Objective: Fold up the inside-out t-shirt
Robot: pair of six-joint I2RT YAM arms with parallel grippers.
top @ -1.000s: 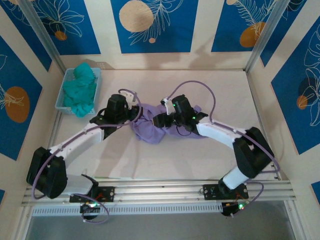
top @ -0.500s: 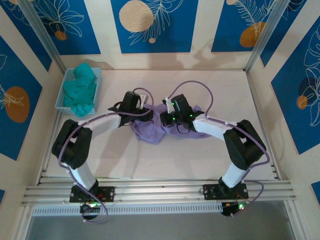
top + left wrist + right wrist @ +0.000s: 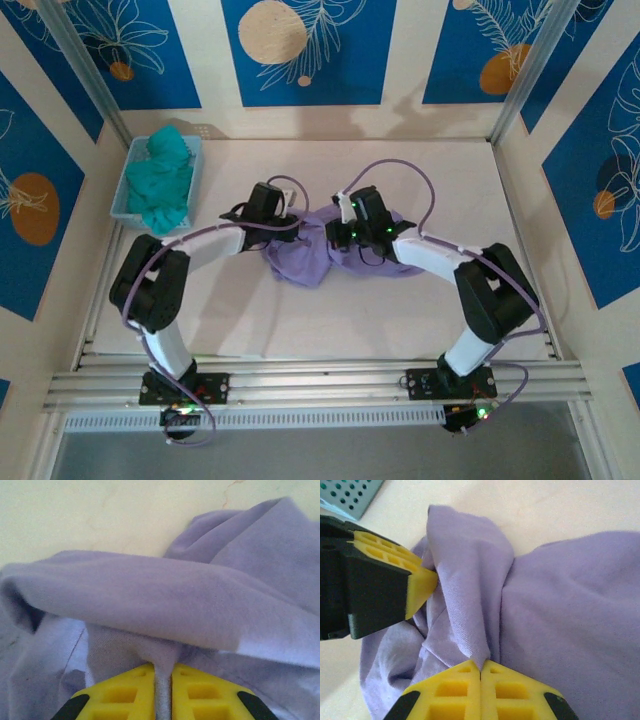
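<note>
I should lift the fold of the t-shirt up off the heap with my right gripper next and let it go there. The fold is between my fingers.
The inside-out t-shirt (image 3: 300, 266) lies crumpled in a lavender heap at the middle of the table. My left gripper (image 3: 291, 229) sits at the heap's upper left edge. In the left wrist view its yellow jaws (image 3: 162, 674) are shut on a thin upright fold of the t-shirt (image 3: 165, 600). My right gripper (image 3: 337, 236) is a short way to the right, on top of the heap. Its jaws (image 3: 481, 667) pinch a ridge of the t-shirt (image 3: 560, 605). The left gripper's fingertip (image 3: 421, 586) touches the same ridge from the left.
A teal-green garment (image 3: 162, 178) fills a light blue basket (image 3: 121, 207) at the table's far left; its corner (image 3: 345, 494) also appears in the right wrist view. Metal frame posts and patterned walls enclose the table on three sides.
The left arm swung in to the right, up to the t-shirt, and its jaws closed on a fold. The right gripper closed on the cloth and shifted slightly right.
</note>
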